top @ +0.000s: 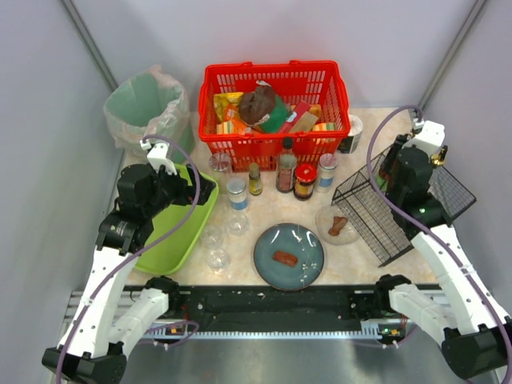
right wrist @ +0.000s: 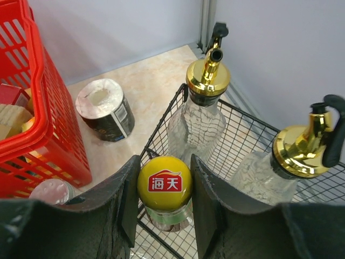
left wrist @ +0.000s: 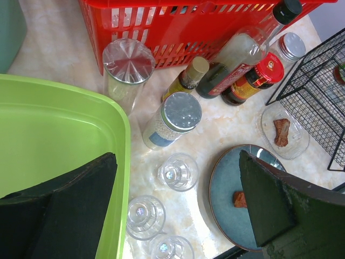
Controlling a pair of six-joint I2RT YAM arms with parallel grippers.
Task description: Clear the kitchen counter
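To get the yellow-capped bottle (right wrist: 164,186) beside the cruets, my right gripper should lower and shift to the left in the top view first, then open.
The kitchen counter (top: 346,268) is pale marble. My right gripper (right wrist: 164,178) is shut on a yellow-capped bottle (right wrist: 164,186), holding it upright well above the floor of a black wire rack (right wrist: 253,135) at the counter's right side. Beside it in the rack stand two glass cruets (right wrist: 202,116) (right wrist: 291,156) with gold spouts. My left gripper (left wrist: 178,162) hangs open and empty over the right rim of the lime-green tray (left wrist: 48,129). Under it three clear glasses (left wrist: 179,171) stand on the counter, next to a blue plate (left wrist: 229,183) with a food scrap.
A red basket (top: 276,108) full of packets stands at the back, with a row of jars and sauce bottles (top: 286,164) in front. A small glass dish (top: 338,226) holds a meat piece. A wrapped roll (right wrist: 105,109) sits by the rack; a lined bin (top: 148,108) is back left.
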